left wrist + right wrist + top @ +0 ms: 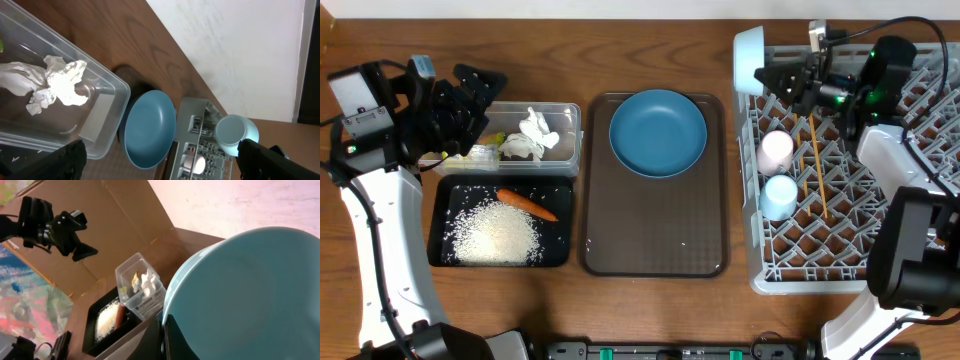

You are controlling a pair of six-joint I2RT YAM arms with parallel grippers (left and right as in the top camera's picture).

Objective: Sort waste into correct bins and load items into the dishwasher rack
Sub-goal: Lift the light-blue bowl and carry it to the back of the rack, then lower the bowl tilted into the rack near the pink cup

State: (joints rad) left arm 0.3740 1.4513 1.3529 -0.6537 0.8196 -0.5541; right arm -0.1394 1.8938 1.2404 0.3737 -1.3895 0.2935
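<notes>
The bowl (748,58) goes down toward the right in the overhead view next and my right gripper releases it, as the slots beyond the pink cup lie that way, below it.
My right gripper (772,76) is shut on the rim of the light blue bowl (748,58), which is held on edge in the air above the far left corner of the grey dishwasher rack (850,240). The bowl (250,290) fills the right wrist view. A pink cup (775,150), a light blue cup (780,196) and wooden chopsticks (815,165) lie in the rack. My left gripper (470,92) hangs open and empty over the clear container (570,112), which holds the tissue (533,135) and the wrapper (484,152). Rice (498,235) and a carrot (528,205) lie in the black tray (438,225). The dark blue plate (658,132) rests on the brown tray.
The brown serving tray (655,235) lies between the bins and the rack, its near half bare. In the left wrist view the tissue (50,82) sits in the clear container (102,117), with the plate (150,127) and the rack (197,150) beyond.
</notes>
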